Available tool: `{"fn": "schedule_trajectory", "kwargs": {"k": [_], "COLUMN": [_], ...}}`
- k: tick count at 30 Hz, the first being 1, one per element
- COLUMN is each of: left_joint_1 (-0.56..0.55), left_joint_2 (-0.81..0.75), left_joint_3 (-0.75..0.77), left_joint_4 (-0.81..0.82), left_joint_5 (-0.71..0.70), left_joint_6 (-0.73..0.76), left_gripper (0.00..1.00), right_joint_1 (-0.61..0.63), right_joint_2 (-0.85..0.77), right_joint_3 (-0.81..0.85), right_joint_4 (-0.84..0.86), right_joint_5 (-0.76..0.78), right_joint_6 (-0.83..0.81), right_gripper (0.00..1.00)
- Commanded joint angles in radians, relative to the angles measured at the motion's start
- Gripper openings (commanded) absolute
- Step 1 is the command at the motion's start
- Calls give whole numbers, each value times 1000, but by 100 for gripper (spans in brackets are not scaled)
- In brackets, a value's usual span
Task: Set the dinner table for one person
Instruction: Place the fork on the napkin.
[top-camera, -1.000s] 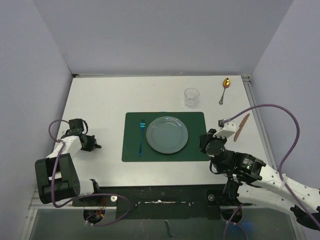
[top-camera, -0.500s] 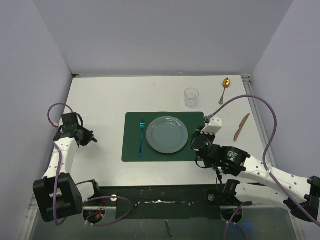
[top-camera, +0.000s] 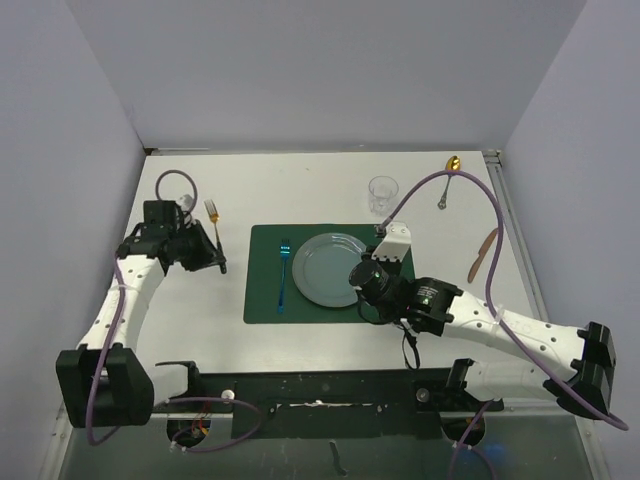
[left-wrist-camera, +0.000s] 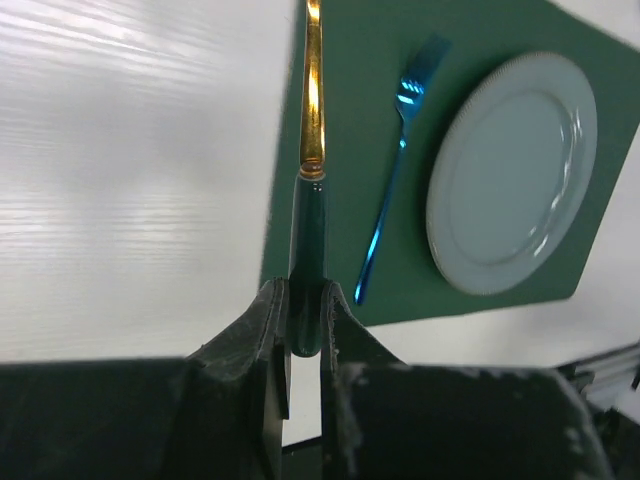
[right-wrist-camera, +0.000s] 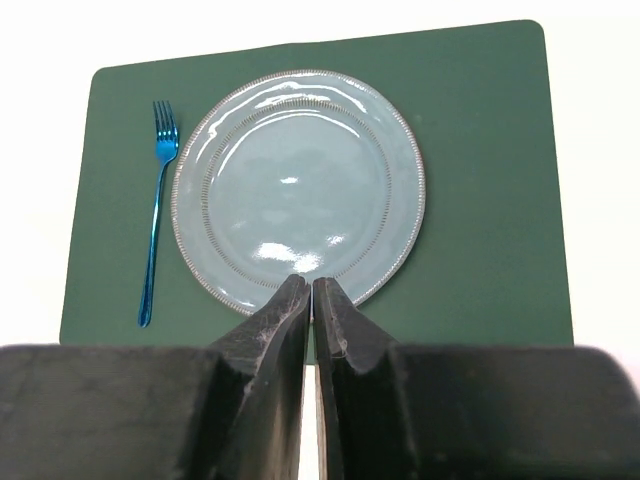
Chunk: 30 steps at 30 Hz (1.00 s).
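Note:
Bare placemat (left-wrist-camera: 348, 205) beside the blue fork lies below my left gripper, to its right in the top view. That gripper moves across, lowers and releases the utensil next.
My left gripper (top-camera: 214, 258) is shut on a gold utensil with a dark green handle (left-wrist-camera: 307, 230) and holds it over the white dinner table (top-camera: 200, 180), just left of the dark green placemat (top-camera: 262, 300). The utensil's gold end (top-camera: 211, 208) points to the far side. A grey-blue plate (top-camera: 330, 268) lies on the placemat with a blue fork (top-camera: 283, 275) on its left. My right gripper (right-wrist-camera: 311, 285) is shut and empty, above the plate's near right rim (top-camera: 361, 278).
A clear glass (top-camera: 382, 193) stands beyond the placemat's far right corner. A gold spoon (top-camera: 449, 178) lies at the back right. A wooden knife (top-camera: 484, 252) lies near the right rail. Grey walls enclose the table's left, far and right sides.
My left arm has swung from the table's left edge toward the placemat, and the gold utensil now shows in its jaws. My right arm has moved left, from beside the wooden knife to over the plate.

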Motion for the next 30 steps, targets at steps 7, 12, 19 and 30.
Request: {"fn": "schedule_trajectory", "kwargs": {"k": [7, 12, 19, 30], "left_joint_1": [-304, -375, -426, -481], "left_joint_2": [153, 184, 168, 225], "left_joint_3": [76, 46, -19, -94], "left_joint_4": [-93, -101, -4, 235], "left_joint_5": [-135, -261, -288, -198], "left_joint_6": [82, 35, -83, -199], "left_gripper": [0, 0, 0, 0], "right_joint_1": [36, 48, 61, 92], "right_joint_2": [116, 166, 219, 208], "right_joint_3": [125, 140, 174, 184], "right_joint_4": [-79, -113, -153, -255], "right_joint_5": [26, 32, 32, 86], "right_joint_6": [96, 134, 160, 268], "right_gripper": [8, 8, 8, 8]}}
